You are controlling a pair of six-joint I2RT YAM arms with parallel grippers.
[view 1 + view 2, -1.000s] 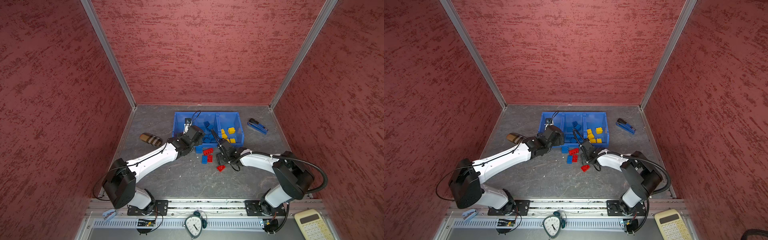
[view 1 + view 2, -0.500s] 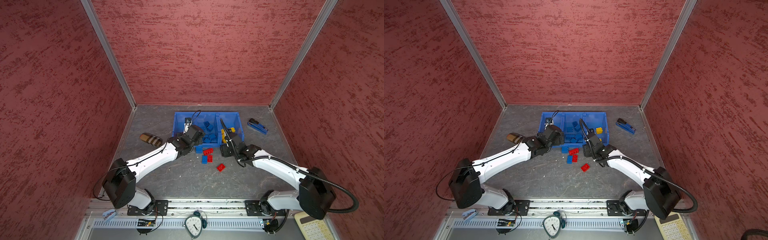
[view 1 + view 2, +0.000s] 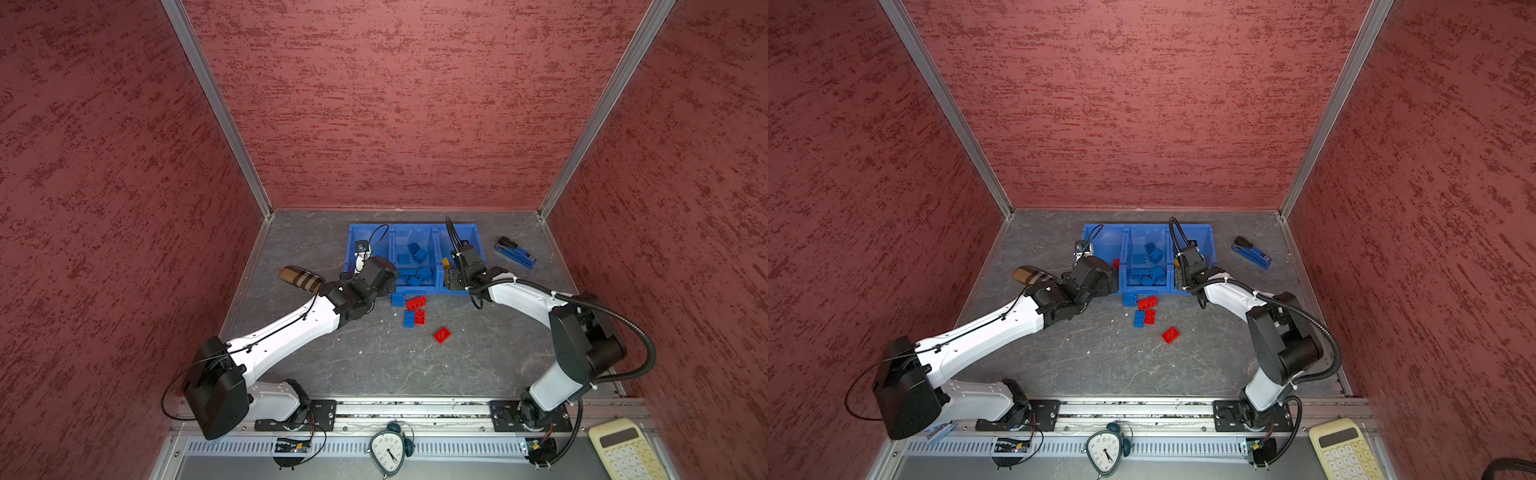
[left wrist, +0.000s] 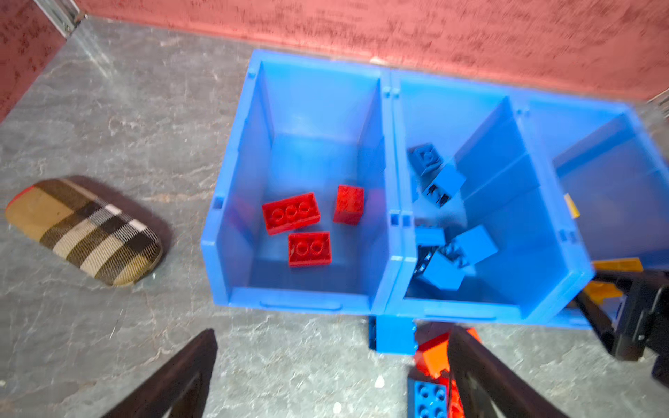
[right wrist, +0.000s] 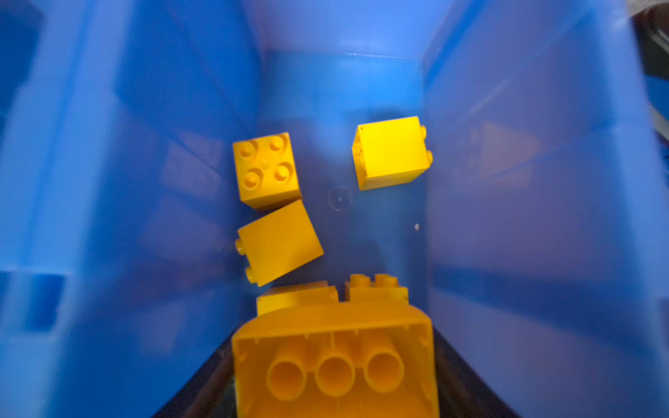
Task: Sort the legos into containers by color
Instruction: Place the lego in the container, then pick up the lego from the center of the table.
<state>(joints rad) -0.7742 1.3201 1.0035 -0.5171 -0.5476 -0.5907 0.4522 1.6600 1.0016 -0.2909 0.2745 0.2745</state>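
Observation:
The studded blue lego (image 3: 409, 319) lies loose outside the middle bin holding blue ones, so my left gripper moves down and back from the bins onto it next.
The containers (image 3: 411, 227) are three joined blue bins at the back of the table. In the left wrist view the left bin holds three red legos (image 4: 291, 213) and the middle bin holds blue legos (image 4: 443, 267). Yellow legos (image 5: 268, 170) lie in the right bin. My right gripper (image 5: 335, 369) hangs inside that bin, shut on a long yellow lego (image 5: 335, 347) whose hollow underside faces the camera. My left gripper (image 4: 331, 362) is open and empty above the table, just in front of the bins. Red and blue legos (image 3: 415, 309) lie loose there, and one red lego (image 3: 441, 334) lies apart.
A blue-black stapler (image 3: 515, 252) lies right of the bins and a plaid case (image 3: 300, 279) lies to their left. A blue lego (image 3: 397, 298) leans on the bins' front wall. Beyond the front rail are a clock (image 3: 388, 451) and a calculator (image 3: 623, 451). Red walls close three sides.
My right arm has carried the yellow lego from the loose pile up and back into the right bin. The left arm has moved a little to the left and front with its jaws wide.

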